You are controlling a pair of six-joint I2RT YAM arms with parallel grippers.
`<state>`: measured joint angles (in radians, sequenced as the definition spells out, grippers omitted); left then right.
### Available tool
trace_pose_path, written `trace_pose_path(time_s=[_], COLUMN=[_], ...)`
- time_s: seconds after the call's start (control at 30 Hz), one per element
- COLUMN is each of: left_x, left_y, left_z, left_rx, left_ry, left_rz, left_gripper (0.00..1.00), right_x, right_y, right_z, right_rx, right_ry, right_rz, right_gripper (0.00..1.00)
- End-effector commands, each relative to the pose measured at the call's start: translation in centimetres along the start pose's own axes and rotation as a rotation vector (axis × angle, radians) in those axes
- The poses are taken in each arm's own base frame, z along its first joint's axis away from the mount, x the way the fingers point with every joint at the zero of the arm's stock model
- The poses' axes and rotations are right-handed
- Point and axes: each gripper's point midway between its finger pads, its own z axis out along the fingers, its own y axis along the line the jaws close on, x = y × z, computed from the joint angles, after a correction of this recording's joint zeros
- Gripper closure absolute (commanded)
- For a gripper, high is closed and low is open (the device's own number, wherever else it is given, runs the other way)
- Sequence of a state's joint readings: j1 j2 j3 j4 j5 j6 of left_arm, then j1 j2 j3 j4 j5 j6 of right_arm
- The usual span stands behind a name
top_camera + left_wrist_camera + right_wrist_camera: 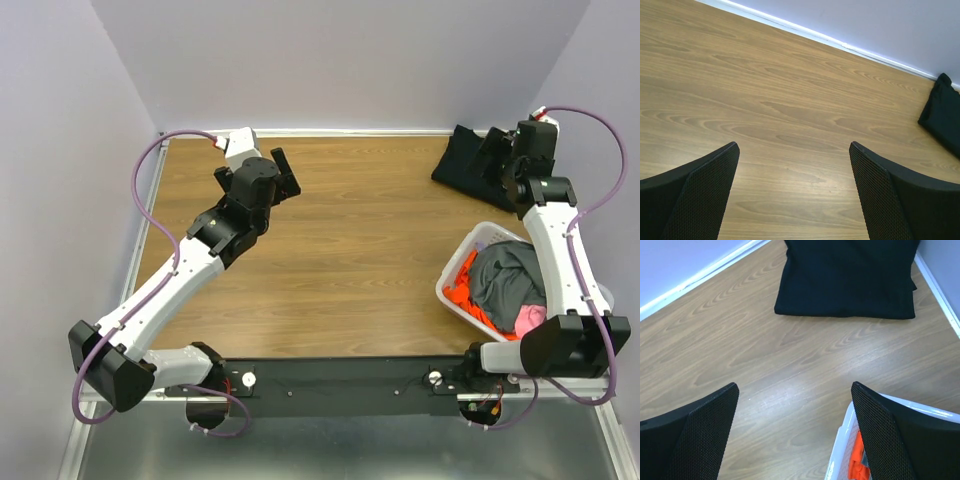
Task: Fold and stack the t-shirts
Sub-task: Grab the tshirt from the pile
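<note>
The dark grey t-shirt's far end [507, 252] lies on the orange one, below and back from my right gripper. I will draw it back and lower it there next.
A folded black t-shirt [456, 160] lies flat at the table's far right corner; it also shows in the right wrist view [847, 277] and, as an edge, in the left wrist view [945, 115]. A dark grey t-shirt [508, 280], an orange one [462, 296] and a pink one [530, 320] sit crumpled in the white basket [478, 236]. My right gripper [495, 157] [794, 387] hovers open just near the black shirt, holding nothing. My left gripper [285, 171] [794, 150] stands open over bare wood at the far left.
The white basket's rim [840, 455] with orange cloth [858, 460] lies just under my right gripper's right finger. Walls close the table's far and side edges. The wooden tabletop [350, 250] stretches between the arms.
</note>
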<state>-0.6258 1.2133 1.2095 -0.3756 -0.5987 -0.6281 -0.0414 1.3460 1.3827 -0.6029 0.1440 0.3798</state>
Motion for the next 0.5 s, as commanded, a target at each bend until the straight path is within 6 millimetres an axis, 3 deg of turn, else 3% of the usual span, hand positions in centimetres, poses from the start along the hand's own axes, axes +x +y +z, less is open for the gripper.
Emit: trace_pose_path(time_s=[0.0,0.3,0.47], left_x=[-2.1,-2.7,-1.5], left_y=[1.0,-0.3,-1.8], left_z=[-0.3,0.5,1.3], left_rx=[-0.068,-0.036,0.041], left_ry=[-0.058,-0.073,-0.051], left_rz=[0.02,0.04,0.022], left_gripper=[0.02,0.02,0.02], right_x=[-0.4,-0.1,0.5], right_y=[-1.2,-1.5,-4.3], right_z=[0.0,-1.1,-2.1], right_rx=[0.065,0.051,0.191], right_ry=[-0.041,-0.048,-0.06], right_rz=[0.056,0.0,0.03], right_gripper=[0.0,0.0,0.0])
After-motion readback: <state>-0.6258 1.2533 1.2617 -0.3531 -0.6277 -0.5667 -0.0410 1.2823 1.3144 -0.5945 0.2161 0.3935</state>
